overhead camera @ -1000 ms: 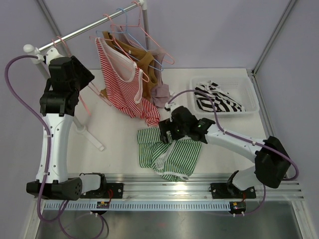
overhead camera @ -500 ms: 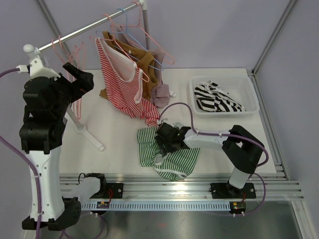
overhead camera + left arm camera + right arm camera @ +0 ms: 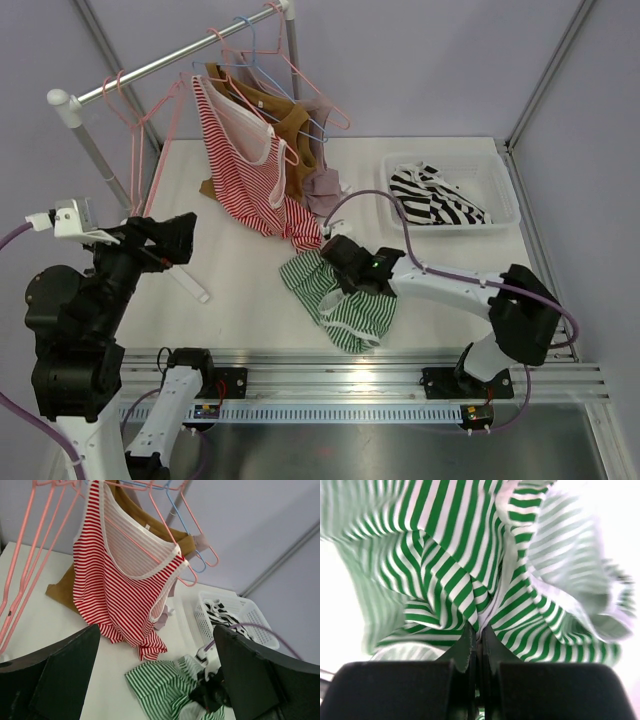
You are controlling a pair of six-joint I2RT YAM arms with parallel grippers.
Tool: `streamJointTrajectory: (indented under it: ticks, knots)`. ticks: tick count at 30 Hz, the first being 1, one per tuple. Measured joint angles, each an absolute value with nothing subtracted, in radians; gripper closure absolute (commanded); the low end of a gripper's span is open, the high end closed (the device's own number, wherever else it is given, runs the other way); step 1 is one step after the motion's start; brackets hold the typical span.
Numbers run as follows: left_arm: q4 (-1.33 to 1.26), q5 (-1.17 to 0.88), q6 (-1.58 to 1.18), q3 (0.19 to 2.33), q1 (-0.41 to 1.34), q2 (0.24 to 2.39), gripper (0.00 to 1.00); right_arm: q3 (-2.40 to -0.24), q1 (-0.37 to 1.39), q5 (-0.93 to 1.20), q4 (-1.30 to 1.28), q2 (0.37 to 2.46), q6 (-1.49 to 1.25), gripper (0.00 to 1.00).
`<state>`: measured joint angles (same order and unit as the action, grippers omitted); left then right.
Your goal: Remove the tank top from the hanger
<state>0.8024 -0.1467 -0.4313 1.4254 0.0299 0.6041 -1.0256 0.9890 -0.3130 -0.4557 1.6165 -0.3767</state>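
The green striped tank top lies off any hanger, so the right gripper will next lift it up and outward over the white basket and then lower it inside.
A green-and-white striped tank top [image 3: 352,312] [image 3: 152,682] [image 3: 445,555] lies bunched on the white table, off any hanger. My right gripper [image 3: 336,288] [image 3: 479,631] is shut on a fold of it, jaws pressed together with cloth between them. A red-and-white striped tank top [image 3: 243,172] [image 3: 114,592] still hangs on a pink hanger [image 3: 288,152] from the rail [image 3: 170,62]. My left gripper [image 3: 168,240] [image 3: 157,680] is open and empty, high at the near left, well away from both tops.
Empty pink hangers [image 3: 138,125] [image 3: 20,555] hang at the rail's left end. A brown garment [image 3: 292,125] hangs behind the red top. A white basket [image 3: 503,195] [image 3: 260,625] at the back right holds black-and-white striped clothing. The rack's foot [image 3: 190,285] crosses the table's left side.
My left arm has moved from the rail to the near left, its jaws opening wide. My right gripper has shut on the green top and gathered it into a smaller bunch.
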Motion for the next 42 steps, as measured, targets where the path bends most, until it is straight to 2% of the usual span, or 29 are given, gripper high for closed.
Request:
streamJointTrajectory:
  ticks: [5,9,16,23,31,42]
  knots:
    - [0.804,-0.192,-0.392,1.370,0.030,0.563,0.01,-1.139,0.943,-0.416,-0.548,1.435,-0.315,1.00]
    - [0.833,-0.200,-0.354,1.365,0.030,0.562,0.01,-1.261,0.787,-0.474,-0.574,1.312,-0.247,1.00]
    - [0.840,-0.212,-0.336,1.348,0.030,0.548,0.01,-1.433,0.527,-0.577,-0.550,1.285,-0.147,1.00]
    - [0.851,-0.230,-0.336,1.351,0.030,0.549,0.01,-1.465,0.291,-0.611,-0.429,1.395,-0.073,1.00]
    - [0.872,-0.234,-0.337,1.381,0.030,0.553,0.01,-1.509,0.065,-0.371,-0.395,1.602,-0.067,1.00]
    - [0.899,-0.223,-0.341,1.443,0.030,0.586,0.01,-1.728,-0.040,-0.164,-0.513,2.071,-0.117,1.00]
